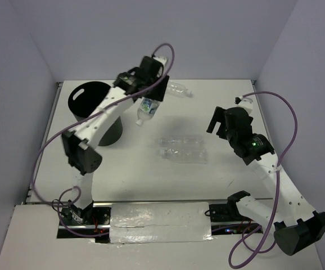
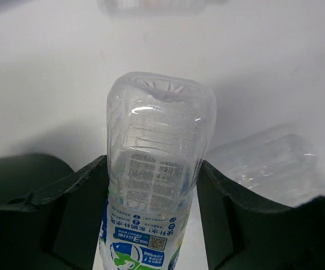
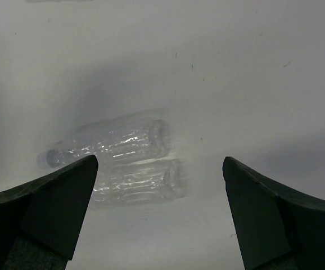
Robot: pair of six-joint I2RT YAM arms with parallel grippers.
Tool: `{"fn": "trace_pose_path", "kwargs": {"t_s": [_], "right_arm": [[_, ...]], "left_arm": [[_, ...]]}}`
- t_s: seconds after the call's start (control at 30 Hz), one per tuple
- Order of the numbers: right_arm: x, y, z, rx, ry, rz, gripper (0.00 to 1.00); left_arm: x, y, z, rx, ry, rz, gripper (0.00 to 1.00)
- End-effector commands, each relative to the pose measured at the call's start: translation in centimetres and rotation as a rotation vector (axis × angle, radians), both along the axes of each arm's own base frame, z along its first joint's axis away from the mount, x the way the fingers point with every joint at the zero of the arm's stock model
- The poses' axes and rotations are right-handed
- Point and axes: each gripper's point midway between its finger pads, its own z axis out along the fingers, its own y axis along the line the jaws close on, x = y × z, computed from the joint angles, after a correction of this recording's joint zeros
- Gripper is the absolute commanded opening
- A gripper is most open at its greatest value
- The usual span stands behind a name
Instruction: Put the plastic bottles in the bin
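Note:
The bottle with the blue-green label hangs outside the bin's rim. It goes up and left in the top view over the bin's opening [image 1: 89,100] next, where my left gripper releases it.
My left gripper [image 1: 151,93] is shut on a clear bottle with a blue-green label [image 1: 148,107], held above the table just right of the black bin [image 1: 75,104], cap down. In the left wrist view the bottle [image 2: 154,163] sits squeezed between both fingers [image 2: 67,208]. Two clear bottles [image 1: 180,141] [image 1: 184,154] lie side by side at mid-table. Another clear bottle [image 1: 178,89] lies at the back, and also shows in the left wrist view [image 2: 269,163]. My right gripper [image 1: 219,119] is open and empty, right of the lying pair [image 3: 117,138] [image 3: 137,181], above the table.
Purple cables loop over both arms. Grey walls close the table at the back and sides. Silver tape [image 1: 159,222] covers the near edge.

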Motion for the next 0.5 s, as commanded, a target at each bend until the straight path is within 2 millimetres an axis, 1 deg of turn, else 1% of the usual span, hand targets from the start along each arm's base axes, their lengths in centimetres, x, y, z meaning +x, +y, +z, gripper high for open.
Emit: {"fn": "trace_pose_path", "kwargs": {"t_s": [0.0,0.03,0.07,0.1,0.13,0.17,0.2,0.23,0.27,0.3,0.33,0.37,0.4,0.43,0.47], "right_arm": [[1.0,0.2,3.0,0.01,-0.089,-0.003,1.0],[1.0,0.2,3.1,0.008,-0.089,0.002,1.0],[1.1,0.3,3.2,0.012,-0.091,0.004,1.0],[1.2,0.4,3.1,0.01,-0.086,0.009,1.0],[1.3,0.5,3.1,0.011,-0.084,0.012,1.0],[1.4,0.7,3.3,0.017,-0.086,0.018,1.0],[1.5,0.8,3.4,0.019,-0.085,0.019,1.0],[1.5,0.9,3.5,0.023,-0.089,0.022,1.0],[1.6,1.0,3.6,0.027,-0.09,0.024,1.0],[1.6,1.1,3.8,0.033,-0.095,0.027,1.0],[1.7,1.1,3.9,0.038,-0.097,0.024,1.0],[1.7,1.2,3.9,0.041,-0.097,0.026,1.0],[1.7,1.3,4.0,0.047,-0.1,0.027,1.0],[1.7,1.3,3.9,0.053,-0.099,0.025,1.0],[1.6,1.4,3.8,0.054,-0.097,0.028,1.0]], "left_arm": [[-2.9,3.3,17.1,-0.157,-0.367,-0.072,0.39],[-3.2,3.7,19.0,-0.178,-0.417,-0.085,0.42],[-3.7,4.6,20.7,-0.18,-0.468,-0.082,0.44],[-4.9,6.4,23.6,-0.203,-0.543,-0.056,0.45],[-4.9,7.5,23.8,-0.192,-0.565,-0.025,0.46],[-4.9,8.4,25.8,-0.215,-0.639,-0.002,0.46],[-5.8,10.3,26.9,-0.222,-0.681,0.034,0.47],[-5.8,11.5,27.6,-0.225,-0.712,0.073,0.47],[-5.8,12.5,29.0,-0.25,-0.763,0.099,0.47],[-6.4,14.5,30.3,-0.258,-0.807,0.144,0.46],[-6.0,15.5,29.5,-0.239,-0.81,0.189,0.46],[-6.1,16.4,29.9,-0.239,-0.836,0.213,0.46],[-5.9,17.8,29.9,-0.24,-0.876,0.254,0.46],[-5.7,18.5,29.7,-0.237,-0.894,0.28,0.46],[-5.9,20.1,29.9,-0.229,-0.923,0.325,0.47]]}}
